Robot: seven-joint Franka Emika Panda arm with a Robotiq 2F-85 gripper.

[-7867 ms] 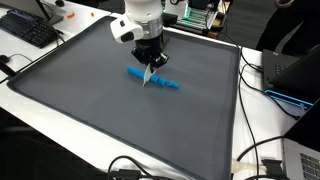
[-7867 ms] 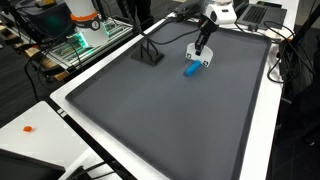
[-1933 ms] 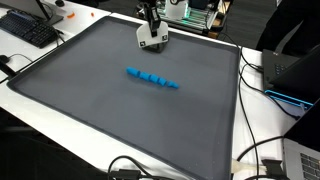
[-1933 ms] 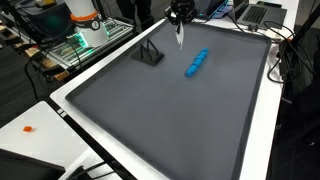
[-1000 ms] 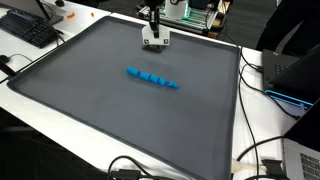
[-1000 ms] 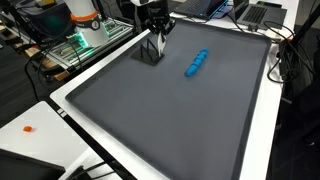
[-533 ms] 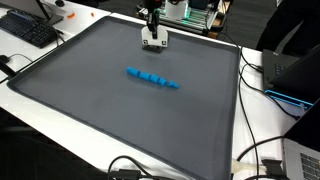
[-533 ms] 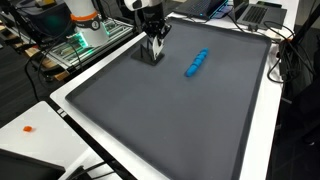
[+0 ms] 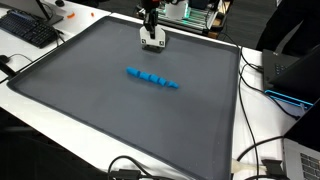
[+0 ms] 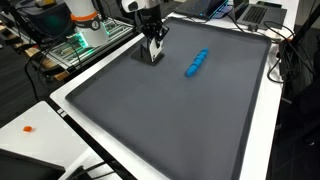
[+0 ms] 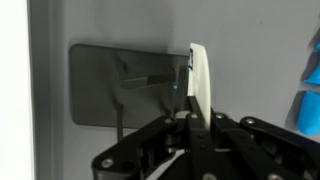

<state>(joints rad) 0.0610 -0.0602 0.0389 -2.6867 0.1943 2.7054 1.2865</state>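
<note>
My gripper will lower the thin white flat piece (image 11: 200, 75) a short way onto the small black stand next, and then it will open.
My gripper (image 9: 152, 38) hangs over the far edge of the dark grey mat (image 9: 80, 100), shut on a thin white flat piece (image 11: 200, 75) held on edge. Directly below it is a small black stand (image 10: 147, 56), whose black rectangular base (image 11: 105, 85) lies left of centre in the wrist view. In an exterior view the gripper (image 10: 154, 48) touches or nearly touches the stand. A row of blue blocks (image 9: 152, 77) lies on the mat's middle, apart from the gripper; it also shows in an exterior view (image 10: 197, 63) and at the wrist view's right edge (image 11: 308, 95).
A keyboard (image 9: 30, 30) lies off the mat's corner. A laptop (image 9: 290, 75) and cables sit along one side. A green-lit device (image 10: 85, 40) stands beyond the mat edge. A small orange thing (image 10: 28, 128) lies on the white table.
The gripper left the blue row with the white piece, crossed to the black stand, and in the last second sank slightly over it. The blue row has not moved.
</note>
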